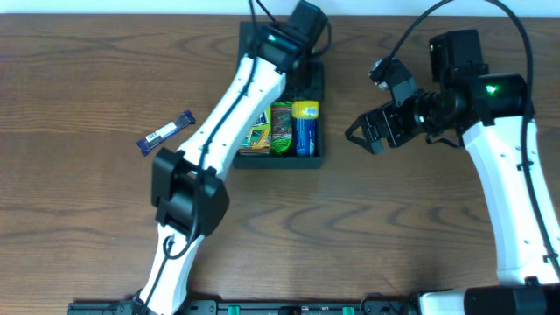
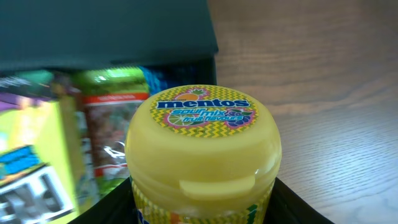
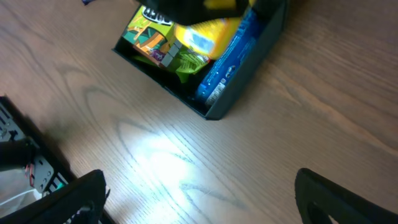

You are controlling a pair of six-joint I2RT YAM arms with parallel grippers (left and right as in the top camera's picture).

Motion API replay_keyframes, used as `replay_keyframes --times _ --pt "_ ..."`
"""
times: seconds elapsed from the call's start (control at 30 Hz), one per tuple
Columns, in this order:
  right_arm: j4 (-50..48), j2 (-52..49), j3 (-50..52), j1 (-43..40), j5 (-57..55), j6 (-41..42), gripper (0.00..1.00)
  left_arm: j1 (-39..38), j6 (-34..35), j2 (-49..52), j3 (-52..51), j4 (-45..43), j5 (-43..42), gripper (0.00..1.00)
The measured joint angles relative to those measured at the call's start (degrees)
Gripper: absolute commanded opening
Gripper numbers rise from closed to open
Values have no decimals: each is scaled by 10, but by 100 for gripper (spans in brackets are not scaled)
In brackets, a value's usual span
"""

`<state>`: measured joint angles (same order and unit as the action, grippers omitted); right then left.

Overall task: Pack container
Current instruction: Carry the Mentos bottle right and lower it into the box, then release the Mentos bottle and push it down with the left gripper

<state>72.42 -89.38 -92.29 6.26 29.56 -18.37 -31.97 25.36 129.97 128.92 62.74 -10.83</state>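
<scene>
I will next move my left gripper back and down to let go of the bottle over the packets' near ends, because these are below and back of my gripper.
The container is a dark teal-green square box with its lid open at the back. It also shows in the left wrist view and the right wrist view. Inside lie a yellow-green carton, a green packet and a blue packet. My left gripper reaches over the box. Its fingers are shut on a yellow Mentos bottle at the box's right side. My right gripper is open and empty, over bare table right of the box.
A blue-purple snack bar lies on the wooden table left of the box, beside the left arm. A black frame runs along the table's front edge.
</scene>
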Motion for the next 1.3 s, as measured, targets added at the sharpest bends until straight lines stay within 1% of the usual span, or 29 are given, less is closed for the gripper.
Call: replay_keyframes --times 0.13,0.3,0.53,0.77,0.8,0.9,0.93,1.03,1.07,1.2,1.3 --pt "0 0 0 -1 7 -3 99 -6 9 24 -3 3 -4 11" --pt "0 0 0 -1 10 -3 99 -8 28 27 -7 50 -4 8" --pt "0 0 0 -1 11 -3 99 -23 41 28 -7 61 -4 8" --pt "-3 0 0 -1 11 -3 99 -32 70 28 -7 87 12 9" --pt "-3 0 0 -1 11 -3 99 -32 72 28 -7 87 12 13" --pt "-5 0 0 -1 11 -3 99 -32 75 28 -7 89 14 49" --pt "-5 0 0 -1 11 -3 99 -32 75 28 -7 89 14 66" --pt "-5 0 0 -1 11 -3 99 -32 79 28 -7 88 14 73" --pt "-5 0 0 -1 11 -3 99 -32 78 28 -7 88 14 74" --pt "-5 0 0 -1 11 -3 99 -32 78 28 -7 87 11 75" --pt "-5 0 0 -1 11 -3 99 -32 78 28 -7 86 7 72"
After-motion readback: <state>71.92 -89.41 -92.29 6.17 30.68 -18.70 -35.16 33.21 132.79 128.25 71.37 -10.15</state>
